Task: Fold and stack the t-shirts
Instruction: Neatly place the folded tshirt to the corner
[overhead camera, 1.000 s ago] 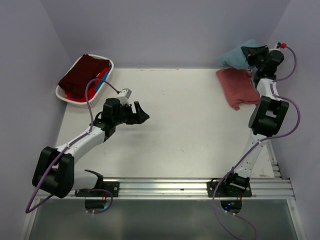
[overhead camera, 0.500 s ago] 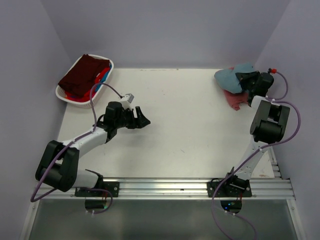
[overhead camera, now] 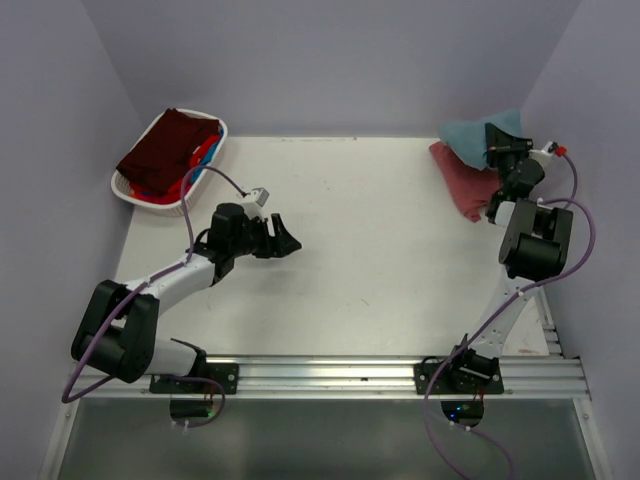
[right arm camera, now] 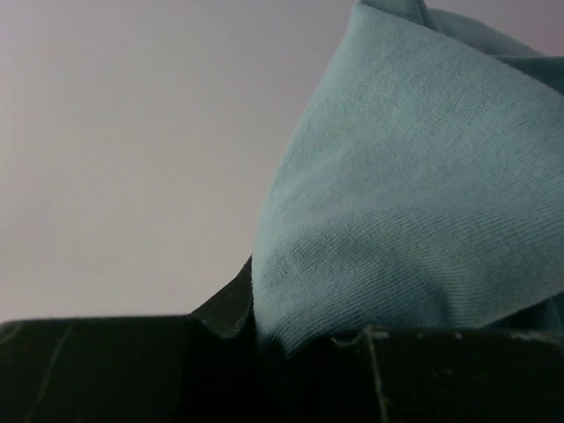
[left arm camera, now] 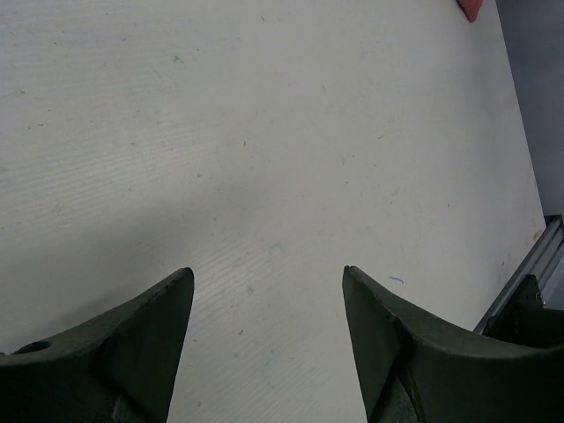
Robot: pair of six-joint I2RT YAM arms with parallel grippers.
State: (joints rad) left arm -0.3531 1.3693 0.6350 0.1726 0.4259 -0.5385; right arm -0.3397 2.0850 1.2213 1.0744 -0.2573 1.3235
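Observation:
My right gripper will next tip down, lower over the folded salmon-red t-shirt (overhead camera: 463, 180) below it and release the teal-blue t-shirt stacked on top.
A bunched slate teal-blue t-shirt (overhead camera: 463, 135) hangs at the back right corner, with my right gripper (overhead camera: 495, 142) shut on a fold of it. In the right wrist view the teal cloth (right arm camera: 414, 203) fills the space above the right gripper (right arm camera: 300, 342), pinched between its dark fingers. A folded salmon-red t-shirt (overhead camera: 463, 180) lies on the table just below it. My left gripper (overhead camera: 289, 240) hovers open over the bare left-middle of the table, nothing between its fingers (left arm camera: 132, 344). The left gripper (left arm camera: 267, 271) shows only tabletop in its gap.
A white oval basket (overhead camera: 124, 190) at the back left holds a dark maroon shirt (overhead camera: 165, 148) on top of bright blue (overhead camera: 205, 152) and red cloth. Purple walls close in the back and both sides. A metal rail (overhead camera: 350, 372) runs along the near edge.
The right gripper swung the teal-blue shirt down and left over the salmon-red shirt, then back toward the corner. The left arm shifted slightly to the right and toward the front, its jaws narrowing a little.

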